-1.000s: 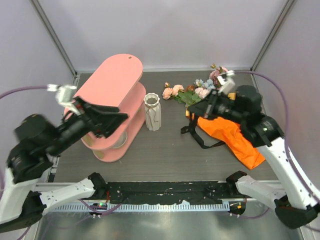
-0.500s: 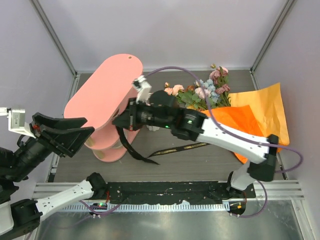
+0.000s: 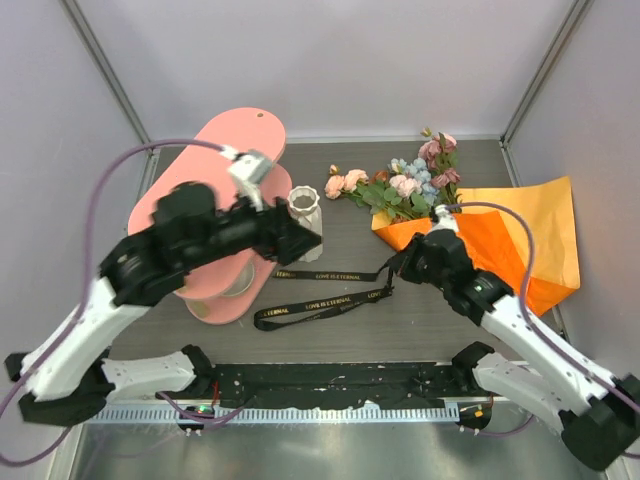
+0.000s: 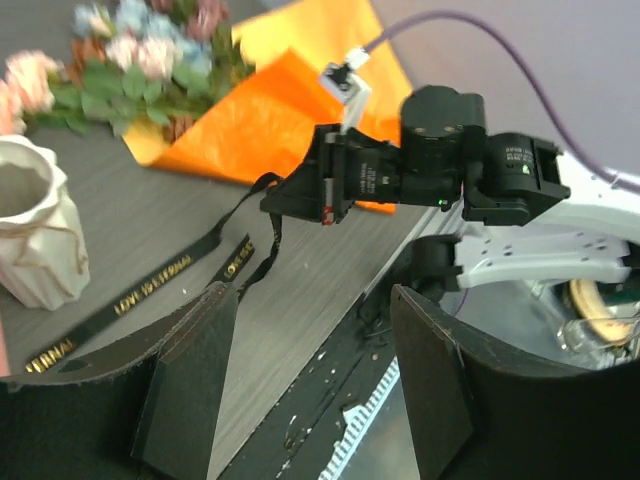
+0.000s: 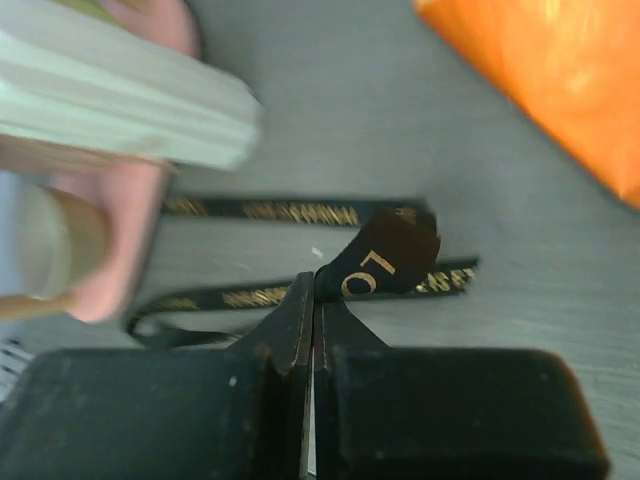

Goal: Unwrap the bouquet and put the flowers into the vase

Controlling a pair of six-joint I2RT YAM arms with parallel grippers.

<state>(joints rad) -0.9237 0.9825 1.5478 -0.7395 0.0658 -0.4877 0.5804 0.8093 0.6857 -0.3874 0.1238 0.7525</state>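
Observation:
My right gripper will next carry the ribbon down and left in the top view to the tabletop by the pink shelf and release it clear of the paper.
The bouquet lies untied at the back right: the flowers stick out of the orange paper onto the table. The black printed ribbon trails loose over the table. My right gripper is shut on one end of the ribbon, just left of the paper. The white ribbed vase stands upright beside the pink shelf. My left gripper hangs open and empty just in front of the vase.
A tall pink oval shelf stands at the left with a cup inside its lower level. Both arms' bases sit on the black rail at the near edge. Grey walls close in the back and sides.
My right gripper has drawn back rightward from the shelf side, leaving the ribbon stretched over the table. The left arm has swung in over the shelf toward the vase, its jaws a little wider.

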